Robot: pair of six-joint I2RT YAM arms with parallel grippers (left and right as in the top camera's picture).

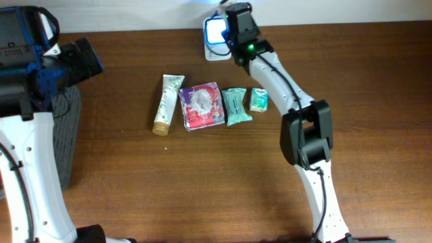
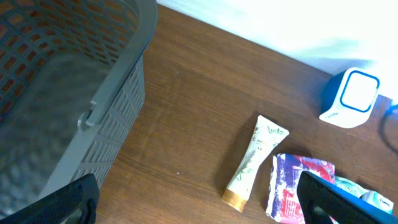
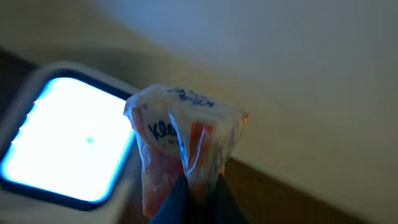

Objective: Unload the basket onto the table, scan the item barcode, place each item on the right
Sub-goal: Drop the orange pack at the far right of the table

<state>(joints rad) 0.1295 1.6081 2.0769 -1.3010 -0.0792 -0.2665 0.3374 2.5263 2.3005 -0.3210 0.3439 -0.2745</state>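
The right gripper goes toward the right in the overhead view next and down to release the pack there, since the table end [image 1: 422, 111] opposite the basket is empty.
My right gripper [image 3: 196, 198] is shut on a small orange-and-white Kleenex tissue pack [image 3: 180, 140], pinching its lower end. The pack hangs just beside the glowing window of the white barcode scanner [image 3: 62, 137]. From overhead the right gripper [image 1: 231, 30] sits right at the scanner [image 1: 213, 31] by the table's far edge, and it covers the pack. My left gripper [image 2: 202, 210] is open with nothing between its fingers, hovering over the table's left side, and overhead the left gripper [image 1: 86, 59] is above the basket.
A row of items lies mid-table: a cream tube [image 1: 167, 102], a red and purple packet [image 1: 201, 105], a teal packet [image 1: 236, 106] and a small green box [image 1: 259, 100]. A grey slatted basket [image 2: 74, 81] stands at the left edge.
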